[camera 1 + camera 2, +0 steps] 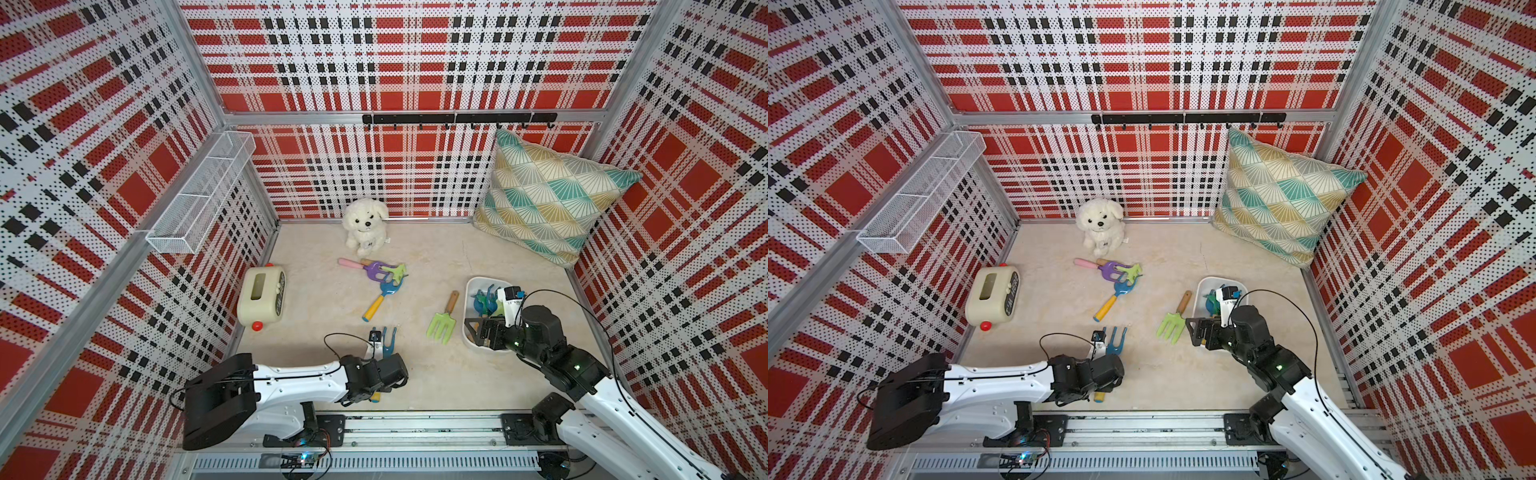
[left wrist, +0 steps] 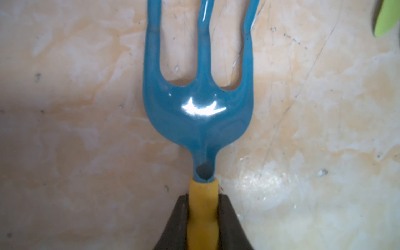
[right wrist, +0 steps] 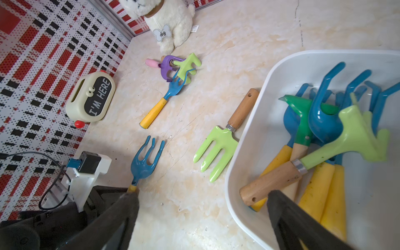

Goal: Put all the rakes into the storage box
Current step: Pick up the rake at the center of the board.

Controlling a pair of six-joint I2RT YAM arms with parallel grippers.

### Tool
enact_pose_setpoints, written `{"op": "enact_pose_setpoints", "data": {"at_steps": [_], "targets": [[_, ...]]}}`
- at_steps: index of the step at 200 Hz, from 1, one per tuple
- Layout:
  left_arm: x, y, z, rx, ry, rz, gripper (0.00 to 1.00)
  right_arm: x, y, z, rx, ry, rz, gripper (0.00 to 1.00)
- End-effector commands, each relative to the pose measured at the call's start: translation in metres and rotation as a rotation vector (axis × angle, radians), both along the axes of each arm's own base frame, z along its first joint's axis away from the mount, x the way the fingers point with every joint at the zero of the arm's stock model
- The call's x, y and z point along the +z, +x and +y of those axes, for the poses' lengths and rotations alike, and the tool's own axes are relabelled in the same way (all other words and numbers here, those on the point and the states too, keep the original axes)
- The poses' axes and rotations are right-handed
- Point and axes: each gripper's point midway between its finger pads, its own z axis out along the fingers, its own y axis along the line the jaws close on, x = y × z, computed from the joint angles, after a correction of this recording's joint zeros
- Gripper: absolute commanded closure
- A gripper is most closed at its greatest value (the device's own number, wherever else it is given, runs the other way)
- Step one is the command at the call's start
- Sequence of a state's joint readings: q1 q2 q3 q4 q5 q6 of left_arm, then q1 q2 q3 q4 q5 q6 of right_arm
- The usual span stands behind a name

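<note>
I will lift my left gripper next, cross the storage box's raised rim beyond the green rake, outward of it, and release above the rakes inside.
A blue three-pronged rake [image 2: 199, 121] with a yellow handle lies on the floor near the front, seen in both top views [image 1: 388, 338] [image 1: 1115, 340] and in the right wrist view [image 3: 144, 164]. My left gripper [image 2: 202, 199] is shut on its yellow handle, the black fingers [image 2: 179, 218] pressed against both sides. The white storage box [image 1: 466, 316] [image 3: 259, 121] stands at the right and holds several rakes. My right gripper [image 3: 201, 194] [image 1: 473, 330] hovers open over the box's near left rim with nothing between its fingers.
A green rake with a wooden handle [image 1: 442, 326] lies just left of the box. Purple, green and blue rakes [image 1: 382, 276] are piled mid-floor. There is a plush dog [image 1: 365, 226] at the back, a cream gadget [image 1: 262, 299] at the left, a pillow [image 1: 548, 195] at the back right and a wire basket [image 1: 199, 195] on the left wall.
</note>
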State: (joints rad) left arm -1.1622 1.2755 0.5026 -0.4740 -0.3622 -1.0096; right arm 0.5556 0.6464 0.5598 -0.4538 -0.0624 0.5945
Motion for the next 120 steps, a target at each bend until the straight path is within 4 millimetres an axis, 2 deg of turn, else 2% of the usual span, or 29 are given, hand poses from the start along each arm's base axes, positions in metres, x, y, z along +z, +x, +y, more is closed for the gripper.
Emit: {"op": "enact_pose_setpoints", "data": {"at_steps": [1, 46, 71, 98, 120], "targets": [[0.014, 0.011, -0.033, -0.078, -0.083, -0.024, 1.0, 0.006, 0.01, -0.018, -0.118, -0.039, -0.012, 0.0], [0.076, 0.029, -0.084, -0.133, -0.22, -0.148, 1.0, 0.009, 0.017, -0.07, -0.417, -0.12, -0.012, 0.0], [0.112, 0.038, -0.119, -0.157, -0.337, -0.215, 1.0, 0.015, 0.015, -0.092, -0.54, -0.127, -0.026, 0.0], [0.148, 0.048, -0.168, -0.222, -0.478, -0.263, 1.0, 0.021, 0.013, -0.106, -0.623, -0.124, -0.039, 0.0], [0.16, 0.058, -0.203, -0.264, -0.521, -0.277, 1.0, 0.023, 0.011, -0.114, -0.657, -0.144, -0.041, 0.0]]}}
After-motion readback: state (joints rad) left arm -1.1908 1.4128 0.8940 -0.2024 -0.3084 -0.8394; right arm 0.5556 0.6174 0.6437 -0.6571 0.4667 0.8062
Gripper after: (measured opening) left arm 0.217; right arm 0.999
